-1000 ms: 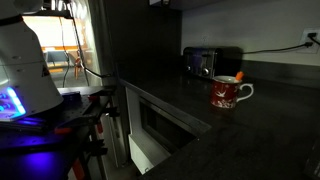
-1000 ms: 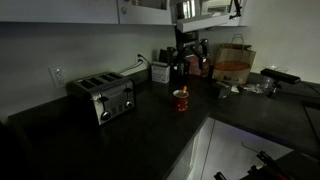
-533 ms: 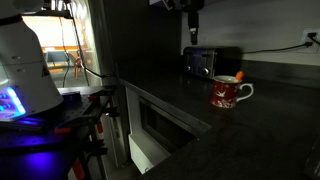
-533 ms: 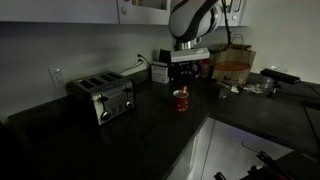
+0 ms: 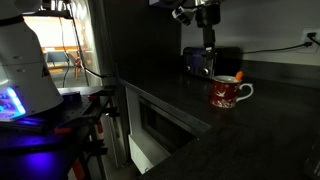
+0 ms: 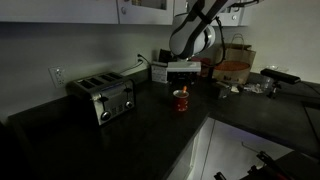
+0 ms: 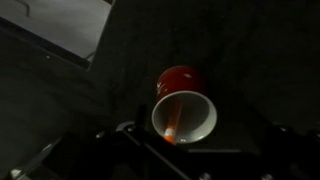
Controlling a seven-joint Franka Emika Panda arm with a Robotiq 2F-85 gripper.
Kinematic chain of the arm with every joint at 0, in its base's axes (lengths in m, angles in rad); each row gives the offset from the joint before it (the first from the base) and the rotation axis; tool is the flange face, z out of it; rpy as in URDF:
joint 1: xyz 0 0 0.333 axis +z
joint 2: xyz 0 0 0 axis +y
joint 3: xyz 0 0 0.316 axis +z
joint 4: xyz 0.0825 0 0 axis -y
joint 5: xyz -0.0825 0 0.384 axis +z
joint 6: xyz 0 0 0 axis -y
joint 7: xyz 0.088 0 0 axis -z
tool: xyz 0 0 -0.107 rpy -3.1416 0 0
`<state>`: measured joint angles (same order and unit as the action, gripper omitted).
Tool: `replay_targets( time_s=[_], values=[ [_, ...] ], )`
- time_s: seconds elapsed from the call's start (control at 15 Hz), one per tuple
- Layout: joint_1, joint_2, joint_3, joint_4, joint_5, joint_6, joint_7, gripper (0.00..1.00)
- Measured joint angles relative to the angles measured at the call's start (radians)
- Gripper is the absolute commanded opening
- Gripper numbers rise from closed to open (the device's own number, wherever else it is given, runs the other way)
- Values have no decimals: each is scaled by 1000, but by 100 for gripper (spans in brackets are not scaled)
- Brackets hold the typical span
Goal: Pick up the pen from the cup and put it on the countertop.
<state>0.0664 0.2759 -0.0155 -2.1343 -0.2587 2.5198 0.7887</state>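
Observation:
The orange pen's end sticks up above the cup's rim, so the robot will lower its gripper and move it over the cup, with open fingers around that end of the pen.
The cup [image 5: 228, 93] is a red mug with a white inside, standing upright on the dark countertop [image 5: 250, 135]. The orange pen [image 5: 238, 76] leans inside it with its tip above the rim. Both also show in an exterior view, the cup [image 6: 181, 101] and the pen [image 6: 183, 92]. My gripper [image 5: 208, 46] hangs above and slightly behind the cup, well clear of it, as an exterior view [image 6: 183, 76] also shows. In the wrist view I look down into the cup [image 7: 203, 107] at the pen [image 7: 173, 127]. The dark fingers [image 7: 188, 160] appear open and empty.
A metal toaster [image 6: 103, 97] stands on the counter by the wall, also seen in an exterior view [image 5: 203, 62]. A brown paper bag [image 6: 235, 65] and small clutter [image 6: 250, 88] sit on the far counter. The counter's front edge [image 5: 165, 108] runs beside the cup.
The arm has come down into both exterior views and the gripper now hangs closer above the cup. The cup and pen have not moved.

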Motion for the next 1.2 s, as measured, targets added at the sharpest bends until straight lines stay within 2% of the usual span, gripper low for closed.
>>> replay_targets(
  time_s=[0.2,0.27,0.33,0.47,0.53,0.6,0.67,0.73,0.8,0.87,1.07,1.2],
  values=[
    [16,25,-34,6,10,39,28,94],
    [18,35,-44,7,13,49,37,87],
    [20,46,-53,10,20,57,42,85],
    [20,75,-65,22,49,66,42,66],
    [21,91,-69,32,63,69,42,62],
    [21,106,-72,43,75,71,42,52],
    [22,121,-75,55,85,72,42,51],
    [23,135,-78,68,91,72,42,55],
    [24,147,-83,82,94,72,42,50],
    [25,158,-88,95,99,72,42,54],
    [27,179,-101,129,111,72,42,57],
    [28,192,-110,150,118,72,42,53]
  ],
)
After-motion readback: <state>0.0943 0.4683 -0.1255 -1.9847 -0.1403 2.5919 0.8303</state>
